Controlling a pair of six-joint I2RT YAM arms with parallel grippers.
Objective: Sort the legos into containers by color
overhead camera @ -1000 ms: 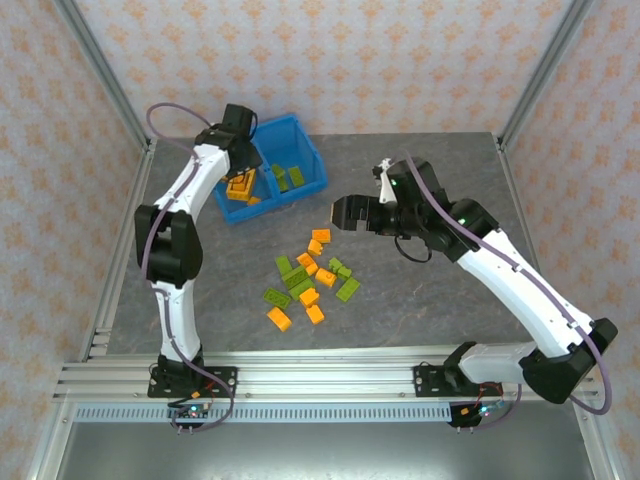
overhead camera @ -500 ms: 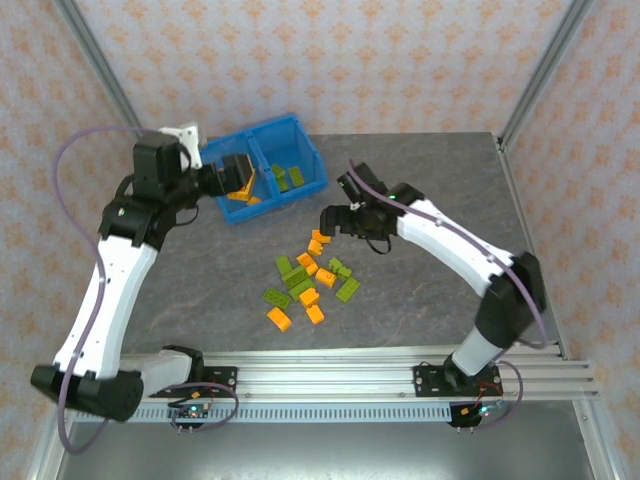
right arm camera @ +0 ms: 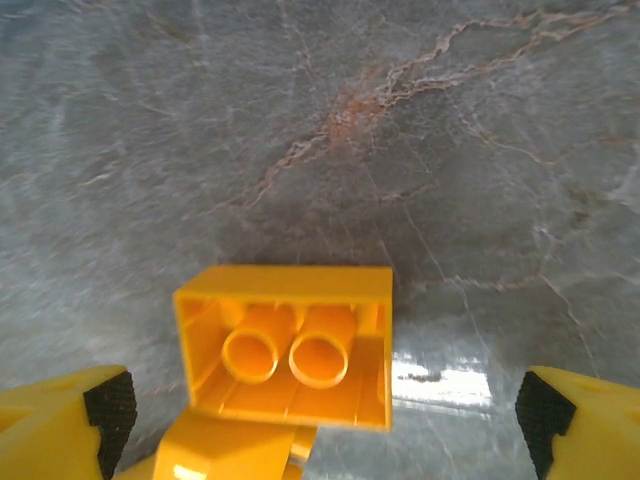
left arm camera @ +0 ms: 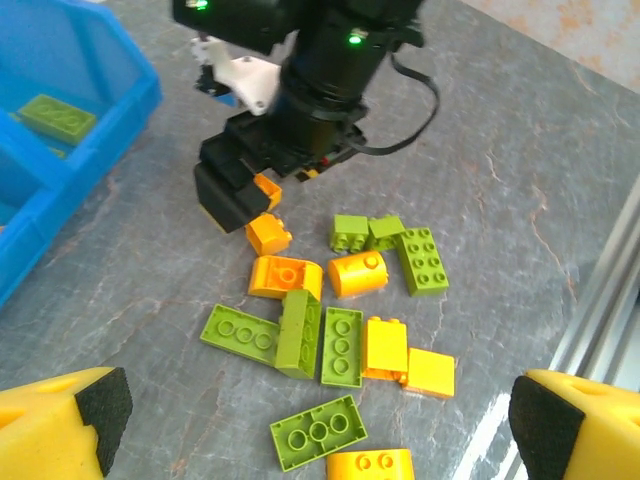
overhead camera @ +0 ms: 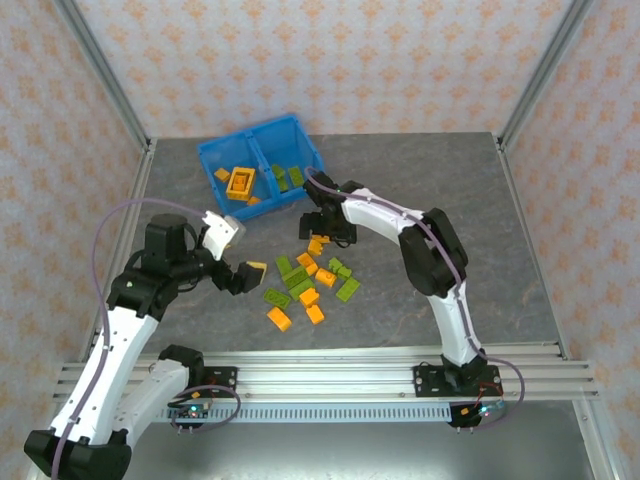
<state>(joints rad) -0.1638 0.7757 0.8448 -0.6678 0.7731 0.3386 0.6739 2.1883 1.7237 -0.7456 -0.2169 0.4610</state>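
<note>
My right gripper is open and will next lower its fingers outward around the ends of the orange brick [overhead camera: 322,238] [right arm camera: 290,345] and close. The brick is below and outward, and both its ends are clear.
Orange and green legos [overhead camera: 305,283] lie in a loose pile mid-table. The blue bin [overhead camera: 212,160] stands at the back left; its left container holds orange pieces, among them a hollow frame [overhead camera: 240,181], and its right container holds green ones [overhead camera: 286,177]. My right gripper [overhead camera: 320,229] is open, low over the pile's far end. An orange brick [right arm camera: 290,345] lies on its side between the right fingers [right arm camera: 320,415], hollow side facing the camera. My left gripper [overhead camera: 243,274] is open and empty, just left of the pile; a green brick [left arm camera: 318,431] lies just to the right of the left gripper [left arm camera: 310,445].
In the left wrist view the right gripper's black head [left arm camera: 240,190] stands over the pile's far side, with the bin's corner [left arm camera: 120,105] to its left. The aluminium rail [overhead camera: 320,380] runs along the near table edge. Frame posts stand at the back corners.
My left gripper opened over the bin's left container, left an orange piece there, and swung back to the pile's left side. My right gripper moved left and down over the orange brick.
</note>
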